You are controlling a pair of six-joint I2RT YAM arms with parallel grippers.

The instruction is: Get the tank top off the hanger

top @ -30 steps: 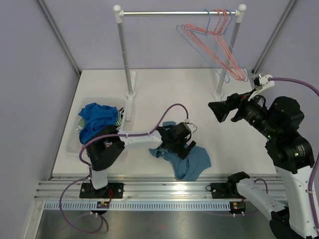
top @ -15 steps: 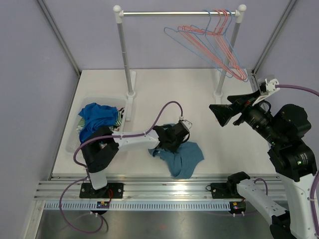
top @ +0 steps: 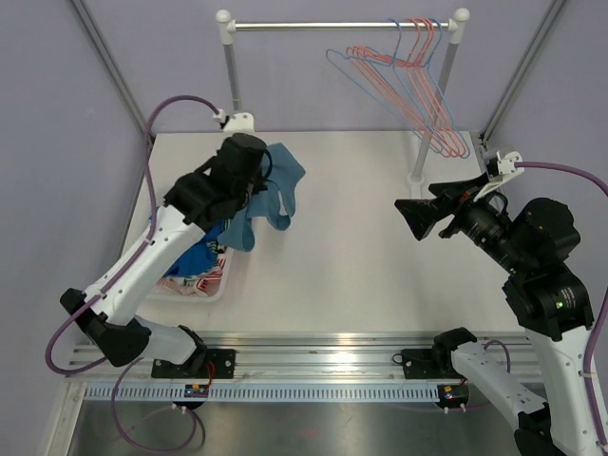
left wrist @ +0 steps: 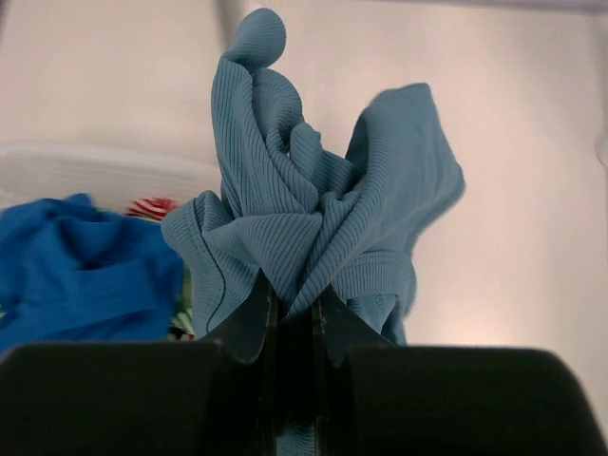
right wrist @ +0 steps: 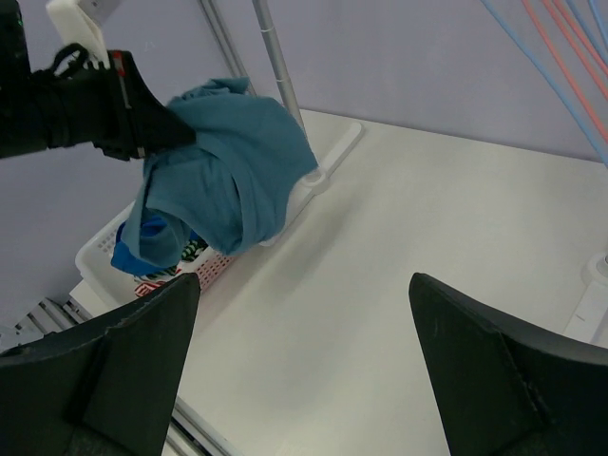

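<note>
The robot's left gripper next needs to carry the tank top to the left in the top view, over the basket's blue garment, then lower it and release it.
The teal ribbed tank top [top: 277, 186] hangs bunched from my left gripper [top: 253, 179], which is shut on it high above the right rim of the white basket [top: 215, 283]. In the left wrist view the cloth [left wrist: 313, 218] rises out of the closed gripper [left wrist: 293, 296]. The right wrist view shows the same bundle [right wrist: 226, 173] clear of the table. Several pink and blue wire hangers [top: 423, 95] hang bare at the right end of the rail. My right gripper [right wrist: 304, 285] stands open and holds nothing, off to the right above the table [top: 410, 218].
The basket [right wrist: 103, 249] holds a blue garment [left wrist: 76, 275] and striped cloth. The clothes rack's left post [top: 234, 90] stands just behind the held tank top, and its right post [top: 432, 114] stands near my right arm. Purple walls close in both sides.
My left gripper shut on the tank top on the table, then lifted it up and left to above the basket. The hangers swung on the rail. My right arm hardly moved.
</note>
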